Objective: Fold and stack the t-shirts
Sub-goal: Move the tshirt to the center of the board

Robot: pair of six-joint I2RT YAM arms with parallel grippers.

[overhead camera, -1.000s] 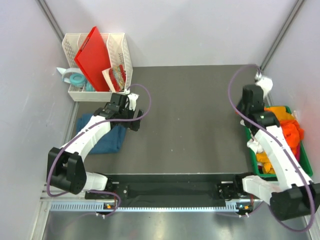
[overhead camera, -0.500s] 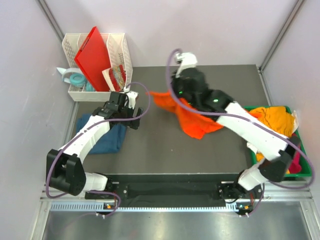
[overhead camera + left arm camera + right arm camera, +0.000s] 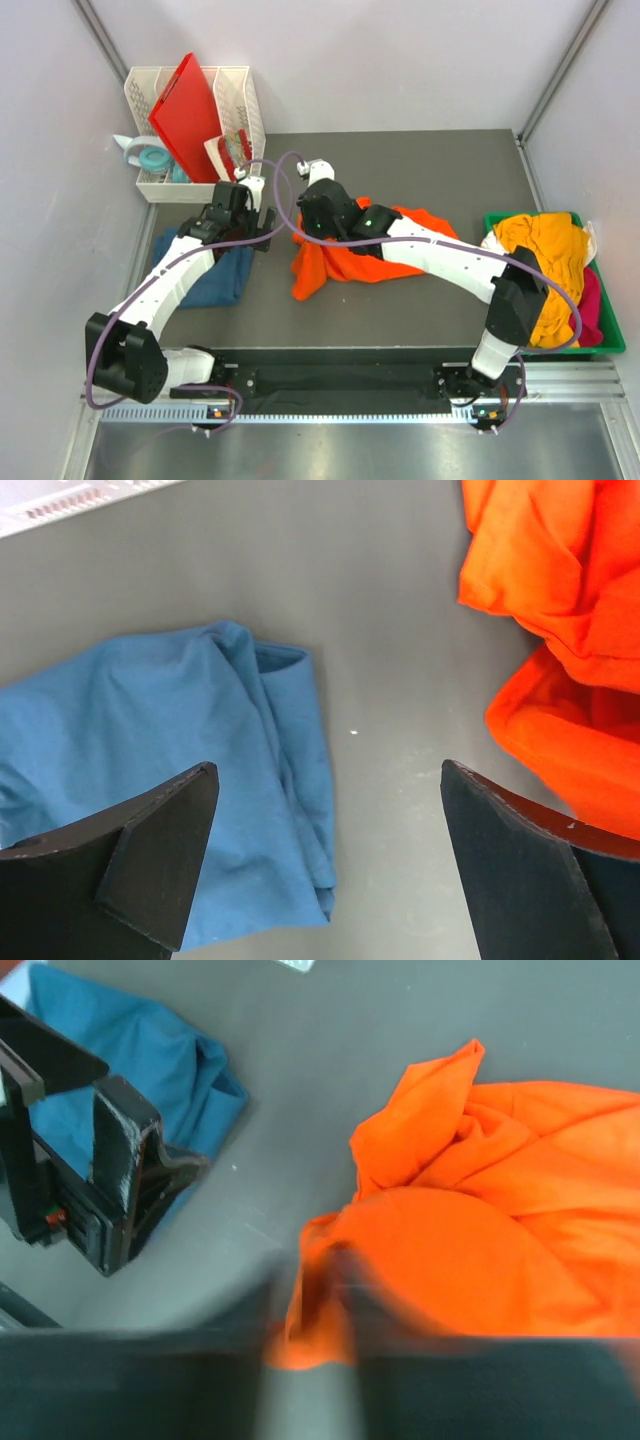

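I'll move my left gripper right in the top view and down onto the orange t-shirt's nearest end next.
The bright orange t-shirt (image 3: pixel 375 255) lies crumpled across the middle of the dark mat. My right gripper (image 3: pixel 316 212) is at its left end. In the right wrist view the fingers are blurred, with a fold of orange cloth (image 3: pixel 480 1230) pinched between them at the gripper (image 3: pixel 310 1305). The dark teal-blue t-shirt (image 3: pixel 205 278) lies folded at the mat's left edge. My left gripper (image 3: pixel 243 215) hovers over its right edge, open and empty (image 3: pixel 325 770), with blue cloth (image 3: pixel 150 740) below and orange cloth (image 3: pixel 560 600) to the right.
A green bin (image 3: pixel 612 342) at the right edge holds a mustard-yellow shirt (image 3: pixel 545 250) and a pink one (image 3: pixel 592 305). A white basket (image 3: pixel 240 95) with the red board (image 3: pixel 185 110) stands at the back left, a tape roll (image 3: pixel 152 158) beside it.
My right arm swung from the green bin across the table, carrying the orange shirt leftward and down onto the mat. My left gripper shifted slightly back.
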